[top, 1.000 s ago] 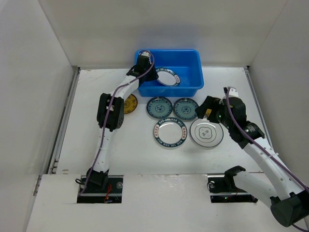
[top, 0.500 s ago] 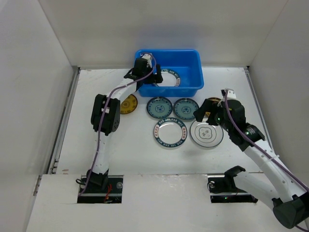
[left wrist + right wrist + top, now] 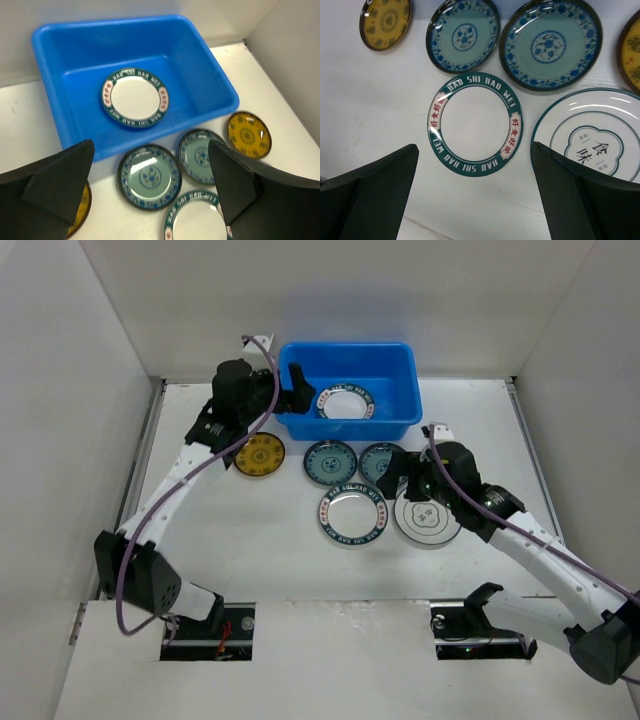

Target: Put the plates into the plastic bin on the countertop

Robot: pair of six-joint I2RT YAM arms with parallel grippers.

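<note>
I should move my right gripper down and back onto the green-rimmed plate's near rim by the centre-marked plate (image 3: 378, 533) (image 3: 508, 154). The counter next to the green-rimmed plate's near rim is bare.
The blue plastic bin (image 3: 402, 423) (image 3: 200, 61) stands at the back of the white countertop (image 3: 250, 540). A white plate with a green lettered rim (image 3: 343, 403) (image 3: 135, 97) lies flat inside it. On the counter lie a yellow plate (image 3: 259, 455), two teal plates (image 3: 330, 462) (image 3: 551, 44), a second green-rimmed white plate (image 3: 352, 515) (image 3: 476, 124) and a white plate with a centre mark (image 3: 430, 520) (image 3: 592, 140). My left gripper (image 3: 300, 392) (image 3: 151, 145) hangs open and empty over the bin's near-left edge. My right gripper (image 3: 400, 478) (image 3: 474, 146) is open and empty above the green-rimmed plate on the counter.
White walls close in the counter on three sides. A second yellow plate (image 3: 632, 50) (image 3: 248, 134) lies right of the teal pair. Bare counter stretches along the left (image 3: 190, 510) and in front of the plates.
My left gripper opened and let the green-rimmed plate drop flat in the bin, then drew back to the bin's left edge. My right gripper moved left over the counter plates.
</note>
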